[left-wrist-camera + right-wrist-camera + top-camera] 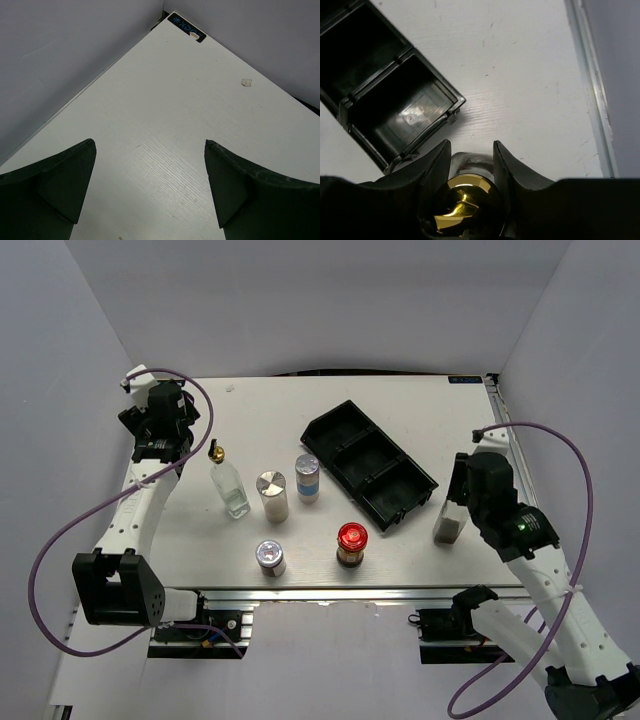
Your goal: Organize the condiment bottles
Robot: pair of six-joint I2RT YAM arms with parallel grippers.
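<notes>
The tray's far section [338,432] is empty, so my right gripper should next lift the bottle outward and to the left in the top view, then lower it inside.
My right gripper [471,150] is shut on a clear glass bottle with a gold pour spout [465,200], which stands upright on the table [449,528] just right of the black tray [368,462]. Mid-table stand another gold-spouted glass bottle [230,488], a silver-capped shaker [272,496] and a blue-labelled shaker [307,478]. Nearer the front edge are a small silver-capped jar [270,557] and a red-lidded dark jar [351,544]. My left gripper [150,145] is open over bare table at the far left [150,445], with nothing between its fingers.
The tray [395,100] lies diagonally and its three compartments hold nothing; its near corner is close to the held bottle. The table's right edge rail [592,90] runs just beyond my right gripper. White walls enclose the table on three sides.
</notes>
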